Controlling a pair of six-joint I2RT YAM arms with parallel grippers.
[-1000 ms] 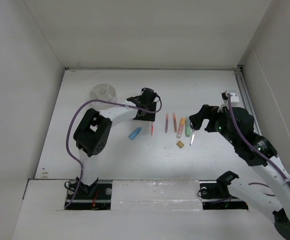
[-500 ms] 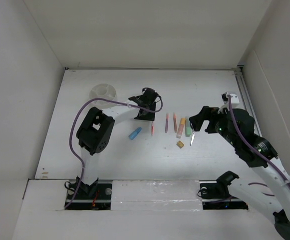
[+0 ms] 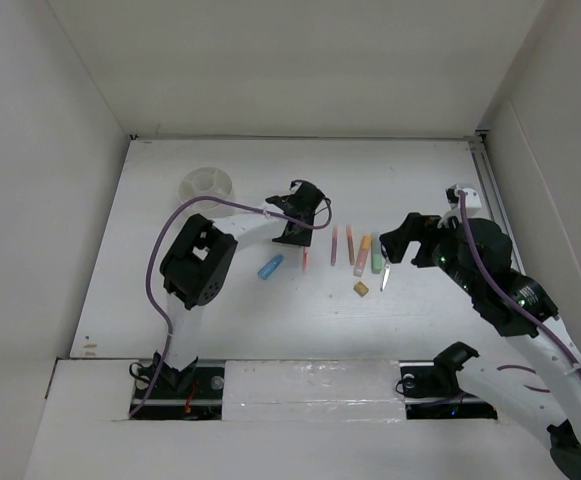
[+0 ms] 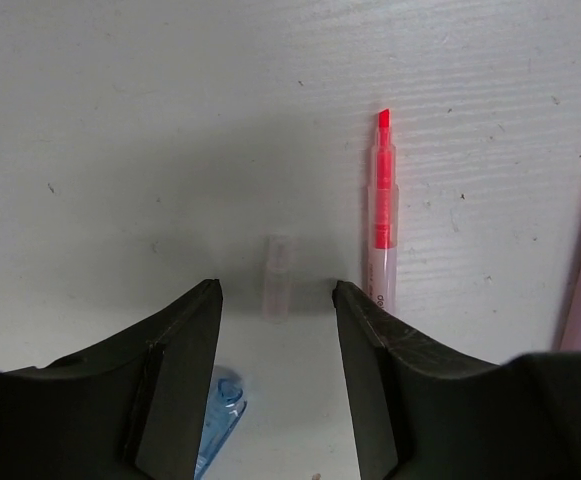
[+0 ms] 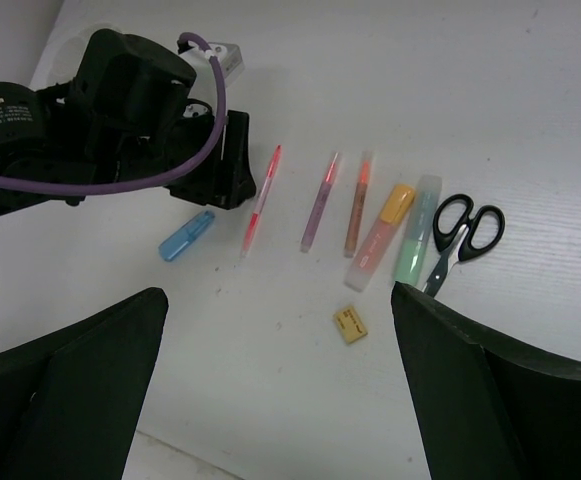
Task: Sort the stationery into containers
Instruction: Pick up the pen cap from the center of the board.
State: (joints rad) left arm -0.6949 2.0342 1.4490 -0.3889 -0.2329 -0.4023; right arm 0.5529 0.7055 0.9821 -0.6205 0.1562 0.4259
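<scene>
My right gripper is open and will next lower its fingers left in the top view around the red pen's middle (image 3: 305,250) (image 5: 260,202), which lies below on that side.
My left gripper (image 4: 276,292) hovers low over the table with its jaws partly open and a small clear cap between them. An uncapped red pen (image 4: 382,215) lies to its right and a blue capsule-shaped piece (image 4: 215,420) near the left finger. The right gripper (image 5: 280,310) hangs wide open above the row: pink pen (image 5: 320,202), orange pen (image 5: 359,203), orange highlighter (image 5: 384,235), green highlighter (image 5: 416,243), scissors (image 5: 462,235) and tan eraser (image 5: 350,325). The white divided cup (image 3: 207,184) stands at the far left.
The left arm's purple cable (image 3: 160,250) loops out over the left side of the table. White walls close the table on both sides and at the back. A rail (image 3: 490,185) runs along the right edge.
The left gripper's jaws have narrowed, and its wrist has shifted slightly to the right near the red pen. The right arm and the stationery have not moved.
</scene>
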